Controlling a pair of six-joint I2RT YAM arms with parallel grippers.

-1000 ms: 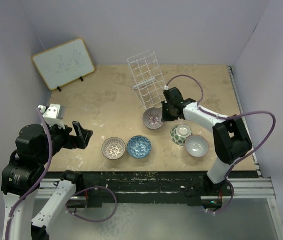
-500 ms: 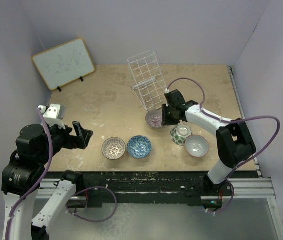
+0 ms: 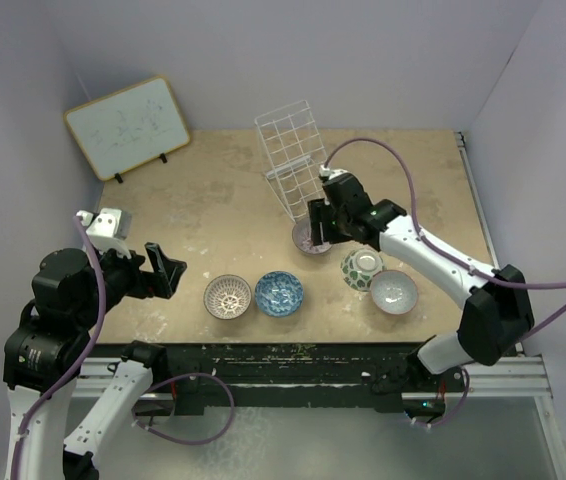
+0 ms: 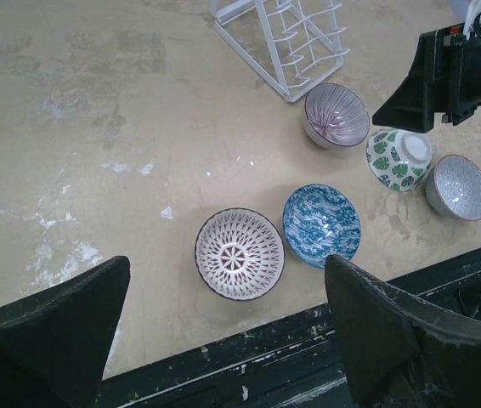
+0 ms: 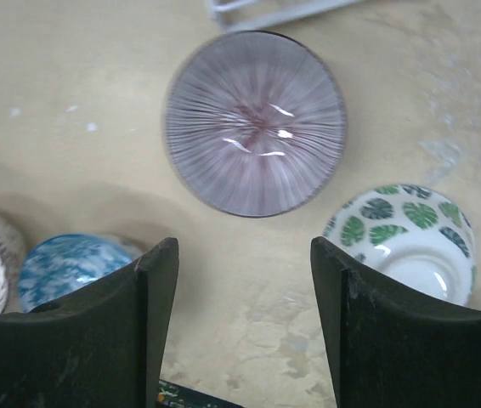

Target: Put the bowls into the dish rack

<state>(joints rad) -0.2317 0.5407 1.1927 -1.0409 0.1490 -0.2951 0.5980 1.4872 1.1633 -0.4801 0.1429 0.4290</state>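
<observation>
The mauve bowl's rim facing the blue bowl (image 5: 191,189) is below my right gripper, by bare table. I will next move the gripper down and to the left in the top view, astride that rim.
The white wire dish rack (image 3: 288,160) (image 4: 283,38) stands at the back middle, with no bowl in it. Five bowls sit on the table. The mauve-pink one (image 3: 306,240) (image 5: 255,121) is just in front of the rack. The brown-and-white bowl (image 3: 228,296) (image 4: 239,253) and the blue bowl (image 3: 279,293) (image 4: 321,225) lie near the front edge. The green-and-white bowl (image 3: 362,268) (image 5: 402,229) is upside down, beside the pale pinkish bowl (image 3: 394,291) (image 4: 457,185). My right gripper (image 3: 321,222) (image 5: 242,251) hovers open over the mauve bowl's near side and holds nothing. My left gripper (image 3: 163,272) (image 4: 225,263) is wide open at the left, far from the bowls.
A framed whiteboard (image 3: 126,127) leans at the back left. The table's black front edge (image 4: 249,357) runs just below the brown and blue bowls. Purple walls close in the left, back and right sides.
My right gripper has opened from shut and shifted left and up over the mauve bowl, which stays on the table. The left arm has not moved.
</observation>
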